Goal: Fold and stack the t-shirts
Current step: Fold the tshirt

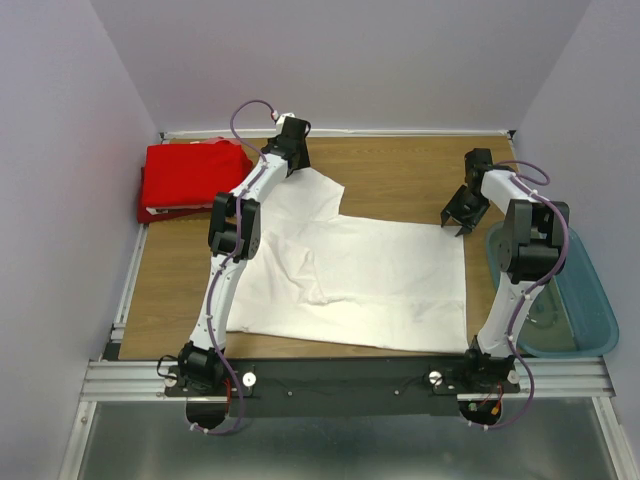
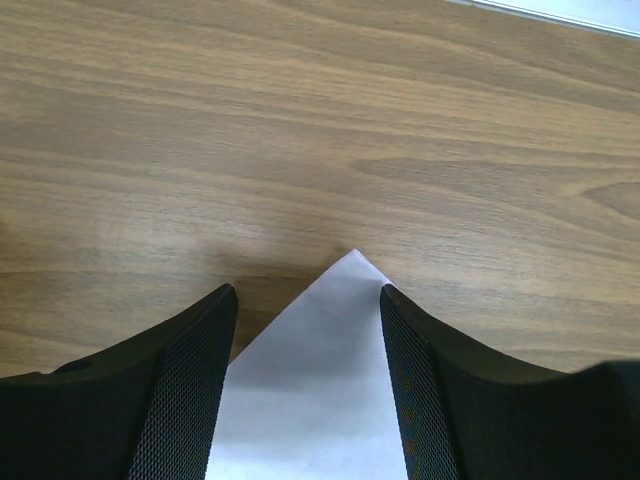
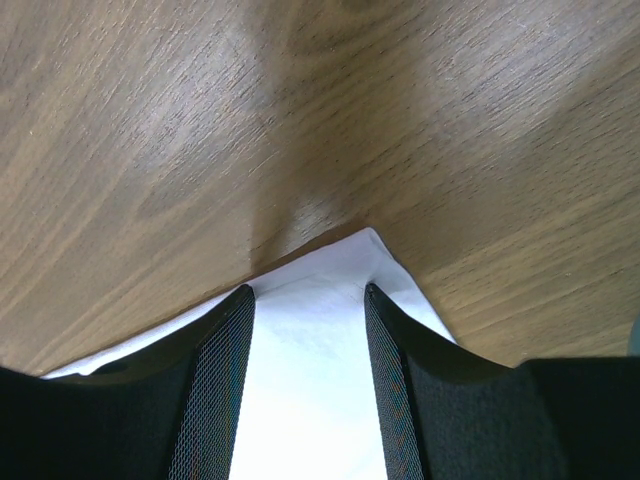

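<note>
The white corner's end is off-center between my open fingers. My left gripper should next move slightly to the right in the wrist view and close on it.
The white t-shirt [image 1: 370, 280] lies spread flat in the middle of the wooden table, no print showing. The plain red t-shirt [image 1: 190, 175] lies folded at the back left. My left gripper [image 1: 297, 160] is at the shirt's far left sleeve. In the left wrist view it [image 2: 305, 295] is open, with a pointed white cloth corner [image 2: 320, 380] between the fingers. My right gripper [image 1: 455, 222] is at the shirt's far right corner. In the right wrist view it [image 3: 308, 290] is open, astride the white corner [image 3: 310, 380].
A translucent blue-tinted plastic tub [image 1: 590, 310] stands at the right edge beside the right arm. Bare wood [image 1: 400, 170] lies beyond the shirt up to the back wall. A metal rail [image 1: 125, 290] runs along the left edge.
</note>
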